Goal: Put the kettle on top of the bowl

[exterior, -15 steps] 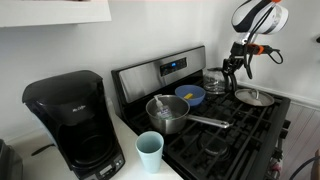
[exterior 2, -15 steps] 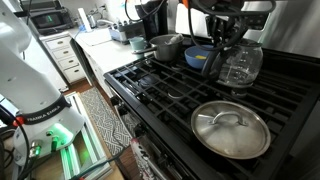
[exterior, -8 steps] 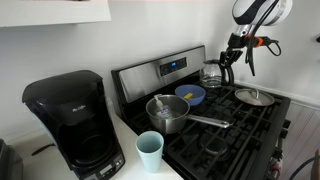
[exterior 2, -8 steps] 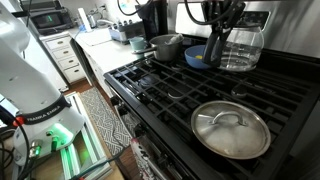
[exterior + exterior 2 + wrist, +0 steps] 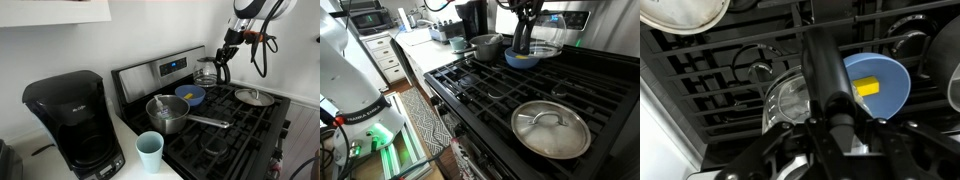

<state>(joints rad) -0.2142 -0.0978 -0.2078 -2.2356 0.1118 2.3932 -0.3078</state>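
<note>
My gripper moves down and to its right in the wrist view next, lowers the kettle (image 5: 207, 72) onto the blue bowl (image 5: 191, 95) and releases.
The clear-glass kettle (image 5: 207, 72) hangs in the air above the back of the stove, held by its dark handle (image 5: 824, 66). My gripper (image 5: 223, 54) is shut on that handle. In an exterior view the whole kettle shows, just above and beside the bowl (image 5: 523, 59). The blue bowl (image 5: 191, 95) with a yellow piece in it sits on a back burner. In the wrist view the glass body (image 5: 788, 100) is left of the handle and the bowl (image 5: 883, 85), with a yellow piece inside, is right of it. The gripper's jaws (image 5: 836, 132) wrap the handle.
A steel saucepan (image 5: 168, 113) with a long handle stands by the bowl; it also shows in an exterior view (image 5: 485, 45). A steel lid (image 5: 551, 128) lies on a front burner. A light-blue cup (image 5: 150, 152) and a black coffee maker (image 5: 73, 120) stand on the counter.
The gripper has lifted the kettle off the burner and carried it up and sideways toward the bowl. The bowl and the saucepan have not moved.
</note>
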